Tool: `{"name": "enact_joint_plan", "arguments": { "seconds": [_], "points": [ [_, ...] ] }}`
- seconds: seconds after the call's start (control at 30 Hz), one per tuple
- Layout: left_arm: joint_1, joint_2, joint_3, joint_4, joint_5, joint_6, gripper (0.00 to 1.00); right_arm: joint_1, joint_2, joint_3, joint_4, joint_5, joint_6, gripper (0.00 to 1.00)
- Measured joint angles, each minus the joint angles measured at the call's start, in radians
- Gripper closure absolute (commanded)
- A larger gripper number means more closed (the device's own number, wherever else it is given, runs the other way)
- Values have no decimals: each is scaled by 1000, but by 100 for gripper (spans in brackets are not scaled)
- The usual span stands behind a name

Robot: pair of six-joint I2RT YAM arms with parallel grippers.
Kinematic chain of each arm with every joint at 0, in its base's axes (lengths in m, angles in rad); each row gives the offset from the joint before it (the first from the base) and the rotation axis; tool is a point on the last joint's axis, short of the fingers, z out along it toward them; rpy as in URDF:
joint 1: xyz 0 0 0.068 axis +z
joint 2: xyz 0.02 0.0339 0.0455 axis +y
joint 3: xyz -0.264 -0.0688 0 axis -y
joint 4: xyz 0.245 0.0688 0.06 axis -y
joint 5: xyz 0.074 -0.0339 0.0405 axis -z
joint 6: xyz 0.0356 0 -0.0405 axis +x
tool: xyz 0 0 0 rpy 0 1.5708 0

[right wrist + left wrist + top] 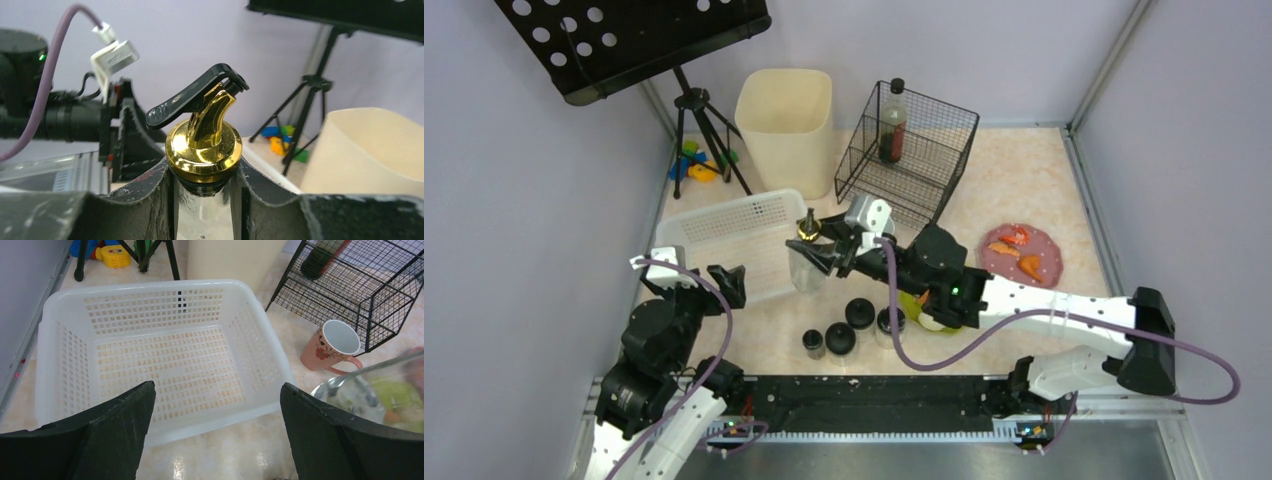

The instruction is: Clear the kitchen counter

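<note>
The right gripper rises outward over that basket's empty far corner [942, 123] next, lowers and releases the dispenser bottle [805, 264], as the wire basket has room beside the dark bottle.
My right gripper [828, 256] is shut on the neck of a clear glass dispenser bottle [805, 264], just under its gold pourer cap [204, 150]; the fingers [145, 200] press on both sides of the neck. The bottle is upright at the right end of the white perforated basket [724, 225]. It is held up clear of the marble kitchen counter [1024, 180]. My left gripper [217, 387] stands open, with nothing between its fingers, over the counter just in front of the basket's near rim [200, 425]. The bottle's glass body [380, 395] shows blurred at its right.
A cream bin [786, 125] and a wire basket [924, 165] holding a dark bottle [892, 122] stand at the back. A pink mug [332, 345] sits by the wire basket. Black-lidded jars [839, 335] and a pink plate [1049, 265] with orange scraps lie near. A stand's tripod [694, 110] is back left.
</note>
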Motion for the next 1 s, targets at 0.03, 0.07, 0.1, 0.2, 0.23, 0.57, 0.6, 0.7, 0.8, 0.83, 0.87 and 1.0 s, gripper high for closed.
{"name": "enact_joint_plan", "arguments": {
  "seconds": [0.03,0.07,0.1,0.2,0.23,0.57,0.6,0.7,0.8,0.83,0.87,1.0],
  "points": [
    [0,0,0,0,0,0,1,0,-22,21,-32,29,-13,100],
    [0,0,0,0,0,0,1,0,-35,36,-53,51,-24,100],
    [0,0,0,0,0,0,1,0,-48,58,-83,85,-39,100],
    [0,0,0,0,0,0,1,-1,-63,129,-160,178,-96,100],
    [0,0,0,0,0,0,1,-4,-63,157,-187,215,-120,100],
    [0,0,0,0,0,0,1,-285,-22,366,-355,355,-158,100],
    [0,0,0,0,0,0,1,-326,-6,391,-364,370,-154,100],
    [0,0,0,0,0,0,1,-414,49,468,-383,422,-147,100],
    [0,0,0,0,0,0,1,-471,121,550,-388,463,-136,100],
    [0,0,0,0,0,0,1,-486,144,574,-386,477,-130,100],
    [0,-1,0,0,0,0,1,-498,164,590,-380,489,-129,100],
    [0,-7,0,0,3,0,1,-559,244,632,-336,546,-126,100]
  ]
}}
